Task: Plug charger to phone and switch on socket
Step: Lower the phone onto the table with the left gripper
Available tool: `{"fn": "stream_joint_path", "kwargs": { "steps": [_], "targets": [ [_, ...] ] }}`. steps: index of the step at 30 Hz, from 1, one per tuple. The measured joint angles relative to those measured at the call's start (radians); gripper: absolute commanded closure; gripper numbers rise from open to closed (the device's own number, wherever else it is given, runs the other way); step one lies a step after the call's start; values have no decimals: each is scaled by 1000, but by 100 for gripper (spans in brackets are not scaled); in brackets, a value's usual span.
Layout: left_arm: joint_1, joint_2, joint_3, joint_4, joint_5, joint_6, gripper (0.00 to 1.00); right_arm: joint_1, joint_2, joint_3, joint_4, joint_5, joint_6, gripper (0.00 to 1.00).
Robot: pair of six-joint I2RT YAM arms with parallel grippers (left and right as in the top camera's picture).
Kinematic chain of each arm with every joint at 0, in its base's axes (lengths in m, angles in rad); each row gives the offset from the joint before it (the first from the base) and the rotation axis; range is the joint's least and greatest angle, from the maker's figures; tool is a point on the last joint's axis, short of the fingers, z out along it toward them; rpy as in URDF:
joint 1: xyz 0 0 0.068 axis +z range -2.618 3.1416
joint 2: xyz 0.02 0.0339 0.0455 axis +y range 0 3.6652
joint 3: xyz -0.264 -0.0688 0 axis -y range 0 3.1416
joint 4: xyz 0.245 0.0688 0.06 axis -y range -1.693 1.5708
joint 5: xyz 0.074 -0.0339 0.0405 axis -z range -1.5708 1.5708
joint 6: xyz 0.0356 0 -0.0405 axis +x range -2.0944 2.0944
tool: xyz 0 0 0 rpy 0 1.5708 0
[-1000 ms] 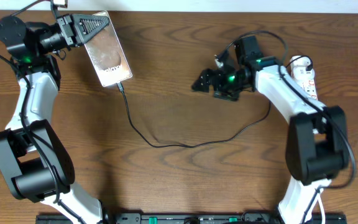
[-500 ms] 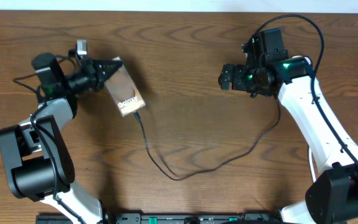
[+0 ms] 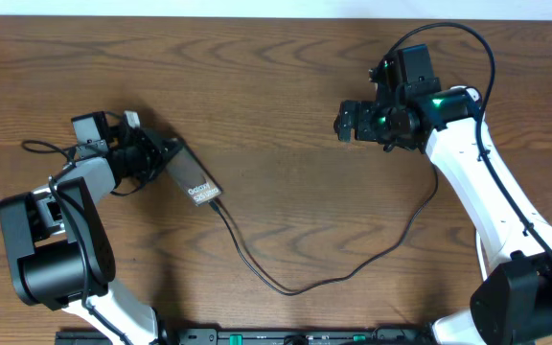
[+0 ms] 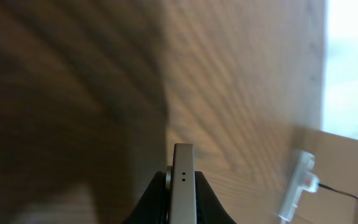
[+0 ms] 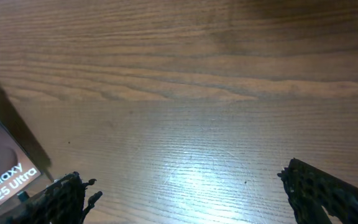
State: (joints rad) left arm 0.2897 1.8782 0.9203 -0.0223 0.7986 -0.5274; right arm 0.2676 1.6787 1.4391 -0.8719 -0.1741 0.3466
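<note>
Next, my left gripper lowers the gray phone (image 3: 195,182) onto the bare tabletop and releases the phone's top end, since that wood lies below the gripper.
My left gripper (image 3: 164,158) is shut on the top end of the gray phone (image 3: 195,182) and holds it tilted at the left of the table. In the left wrist view the phone (image 4: 183,186) stands edge-on between the jaws (image 4: 183,208). The thin black charger cable (image 3: 293,289) runs from the phone's lower end in a long loop towards my right arm. My right gripper (image 3: 347,123) is open and empty, well right of the phone. The right wrist view shows its spread fingers (image 5: 191,199) and the phone (image 5: 5,177) at lower left. The white socket (image 4: 296,186) shows blurred in the left wrist view; overhead it is hidden.
The brown wooden table (image 3: 286,86) runs to a pale far edge at the top. Thick black arm cables arch over my right arm (image 3: 468,172). The arm bases stand at the front left and front right.
My left gripper has carried the phone from the far left corner down and towards the middle, tilting it lower. The cable loop followed. My right gripper shifted right earlier and is now nearly still.
</note>
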Motion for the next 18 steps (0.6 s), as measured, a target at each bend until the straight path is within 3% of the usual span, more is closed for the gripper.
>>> {"fn": "stream_joint_path", "kwargs": {
  "steps": [18],
  "targets": [
    [0,-6,2,-167,-97,32,91,13,0,0,0,2,0,1]
  ]
}}
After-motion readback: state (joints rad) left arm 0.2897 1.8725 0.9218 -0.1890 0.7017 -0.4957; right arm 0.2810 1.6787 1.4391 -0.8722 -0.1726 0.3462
